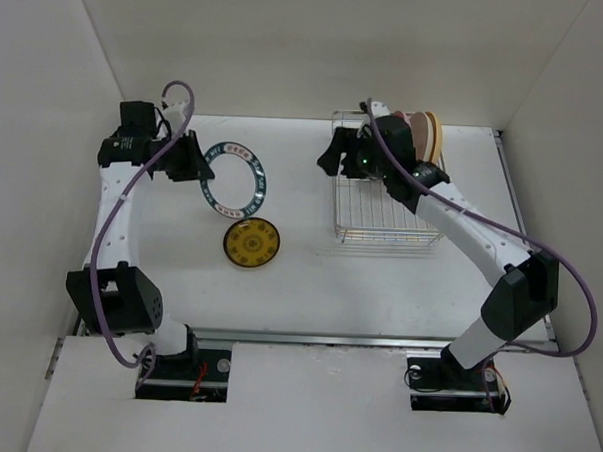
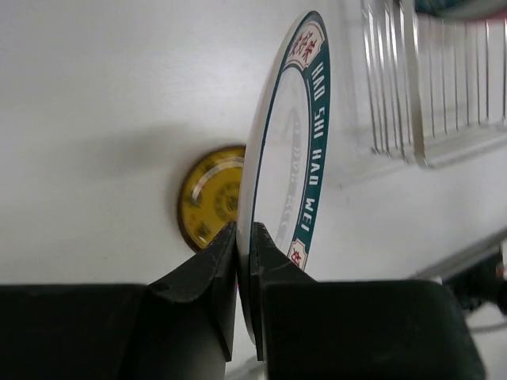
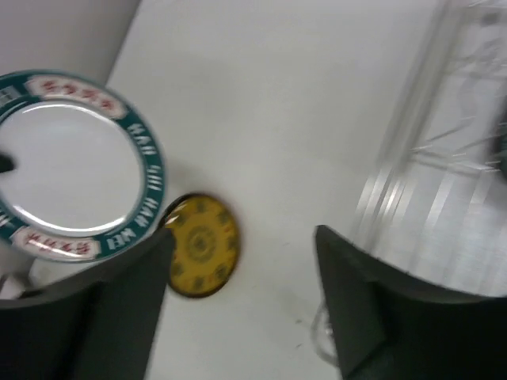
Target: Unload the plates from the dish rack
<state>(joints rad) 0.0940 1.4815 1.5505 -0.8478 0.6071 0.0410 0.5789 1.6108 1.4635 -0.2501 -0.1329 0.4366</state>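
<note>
The table beyond the yellow plate is bare, so my left gripper needs to lower there, left in the top view, and release the white plate's rim.
My left gripper (image 1: pixel 197 161) (image 2: pixel 244 237) is shut on the rim of a white plate with a teal band (image 1: pixel 233 179) (image 2: pixel 315 119) (image 3: pixel 71 158), which it holds tilted above the table at the back left. A small yellow patterned plate (image 1: pixel 252 243) (image 2: pixel 207 204) (image 3: pixel 202 245) lies flat on the table just in front of it. The silver wire dish rack (image 1: pixel 382 215) (image 2: pixel 420 79) (image 3: pixel 444 158) stands at the right. A pale pink plate (image 1: pixel 422 134) and an orange-yellow one (image 1: pixel 435 138) stand on edge at its far end. My right gripper (image 1: pixel 335 152) (image 3: pixel 245 245) hangs open and empty by the rack's left side.
White walls close in the table at the left, back and right. The right arm (image 1: pixel 462 223) reaches over the rack. Bare table lies between the yellow plate and the rack, and in front of both.
</note>
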